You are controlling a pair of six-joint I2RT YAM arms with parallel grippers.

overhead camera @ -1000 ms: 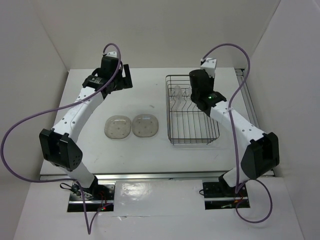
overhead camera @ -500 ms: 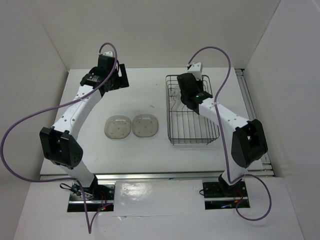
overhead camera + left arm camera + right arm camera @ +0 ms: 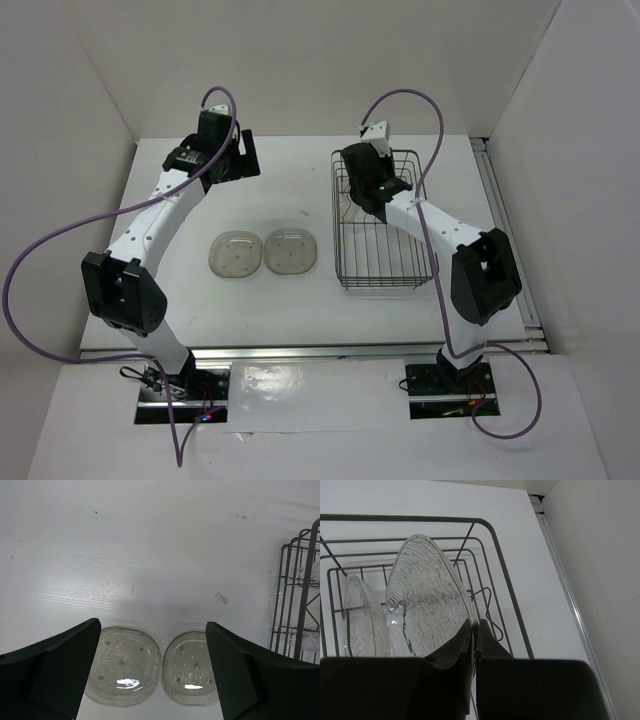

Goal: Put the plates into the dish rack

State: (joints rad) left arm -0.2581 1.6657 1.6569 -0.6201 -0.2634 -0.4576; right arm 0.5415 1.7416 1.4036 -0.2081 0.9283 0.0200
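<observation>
My left gripper draws back and lowers onto the plate's rim farthest from the rack next, since the other plate crowds that plate's opposite side.
Two see-through plates lie flat side by side on the table, the left one [image 3: 235,254] [image 3: 122,666] and the right one [image 3: 290,252] [image 3: 192,669]. My left gripper [image 3: 243,158] [image 3: 152,630] is open and empty, held high behind them. The wire dish rack [image 3: 385,262] [image 3: 492,535] stands at the right. My right gripper [image 3: 362,176] [image 3: 475,625] is shut on the rim of a clear plate [image 3: 427,605], holding it upright inside the rack. Another plate [image 3: 360,617] stands on edge in the rack just left of it.
White walls close in the table at the back and both sides. A metal rail [image 3: 500,225] runs along the table's right edge next to the rack. The rack's left wall also shows at the right edge of the left wrist view [image 3: 295,595].
My right arm has swung left and down over the rack with the plate in its grip. The left arm has barely moved. The two flat plates have not moved.
</observation>
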